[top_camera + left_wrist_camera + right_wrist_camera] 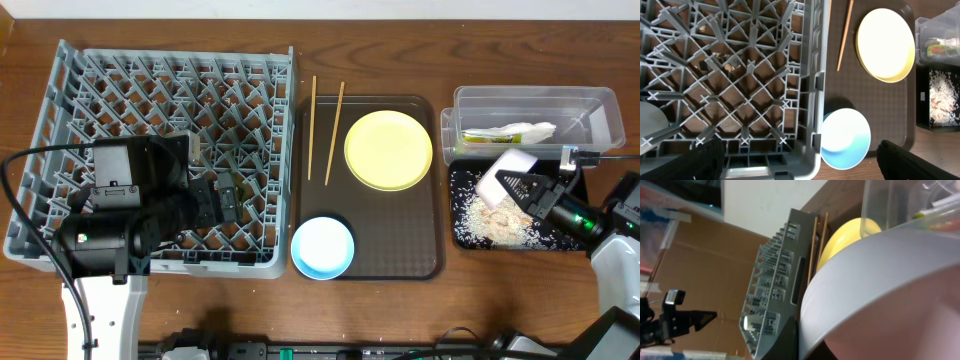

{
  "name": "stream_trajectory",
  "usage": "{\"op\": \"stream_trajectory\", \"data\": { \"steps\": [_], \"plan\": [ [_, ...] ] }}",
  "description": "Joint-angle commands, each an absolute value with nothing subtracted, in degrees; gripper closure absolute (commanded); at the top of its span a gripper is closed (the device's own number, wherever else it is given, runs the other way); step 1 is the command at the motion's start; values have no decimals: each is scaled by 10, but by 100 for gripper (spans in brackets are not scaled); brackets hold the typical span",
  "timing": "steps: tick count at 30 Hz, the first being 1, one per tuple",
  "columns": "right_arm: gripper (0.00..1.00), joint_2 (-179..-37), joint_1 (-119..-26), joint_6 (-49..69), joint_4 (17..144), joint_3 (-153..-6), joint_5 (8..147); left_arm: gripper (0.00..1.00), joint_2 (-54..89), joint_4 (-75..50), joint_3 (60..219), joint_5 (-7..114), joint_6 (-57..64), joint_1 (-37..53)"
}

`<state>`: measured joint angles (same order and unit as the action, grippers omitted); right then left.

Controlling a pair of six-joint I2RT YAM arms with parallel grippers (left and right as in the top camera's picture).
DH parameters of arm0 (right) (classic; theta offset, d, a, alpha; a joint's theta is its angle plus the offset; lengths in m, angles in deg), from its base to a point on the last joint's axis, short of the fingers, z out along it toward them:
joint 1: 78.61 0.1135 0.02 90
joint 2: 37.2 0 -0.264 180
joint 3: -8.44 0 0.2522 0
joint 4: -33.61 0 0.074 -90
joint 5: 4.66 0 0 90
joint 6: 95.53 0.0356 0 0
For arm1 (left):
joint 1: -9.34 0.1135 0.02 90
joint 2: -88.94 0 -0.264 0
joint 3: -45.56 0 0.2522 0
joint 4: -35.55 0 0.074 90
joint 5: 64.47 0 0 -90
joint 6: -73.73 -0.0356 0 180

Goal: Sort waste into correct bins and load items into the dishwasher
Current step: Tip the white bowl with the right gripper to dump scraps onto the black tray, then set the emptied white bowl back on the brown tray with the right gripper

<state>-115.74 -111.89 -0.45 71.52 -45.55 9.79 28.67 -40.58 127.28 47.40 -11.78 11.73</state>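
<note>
My right gripper swings over the brown tray (400, 240) next, levels the white bowl and lowers it. It then lets go beside the light blue bowl, since that spot is bare.
My right gripper (525, 190) is shut on the rim of the white bowl (508, 168) and holds it tilted over the black tray (462, 238). Rice crumbs (495, 222) lie in that tray. The bowl fills the lower right part of the right wrist view (880, 280). The clear tub (600, 105) holds the white napkin (525, 131) and the green-and-orange wrapper (480, 137). The yellow plate (388, 149), light blue bowl (322, 247) and two chopsticks (312, 128) lie on the brown tray (400, 240). My left gripper (800, 165) is open and empty above the front right corner of the grey dish rack (100, 80).
The dish rack's right wall (812, 90) runs right beside the brown tray and the blue bowl (846, 137). The left arm's body and cable (110, 215) cover the rack's front part. The tub and black tray stand at the table's right edge.
</note>
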Motion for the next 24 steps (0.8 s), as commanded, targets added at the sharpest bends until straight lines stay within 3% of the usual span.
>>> {"op": "stream_trajectory", "data": {
  "steps": [1, 3, 11, 17, 24],
  "plan": [
    [99, -1154, -1109, -11, 715, -458, 87, 1, 287, -407, 1286, 469, -115, 114],
    [99, -1154, -1107, 71, 731, -458, 187, 1, 287, -408, 1286, 469, -115, 114],
    [99, -1097, -1015, 43, 750, -466, 169, 1, 287, -407, 1286, 469, -115, 114],
    [99, -1018, -807, 43, 834, -508, 378, 1, 287, -406, 1286, 469, -115, 114],
    [99, -1030, -519, 89, 890, -524, 687, 1, 287, -404, 1286, 469, -115, 114]
  ]
}}
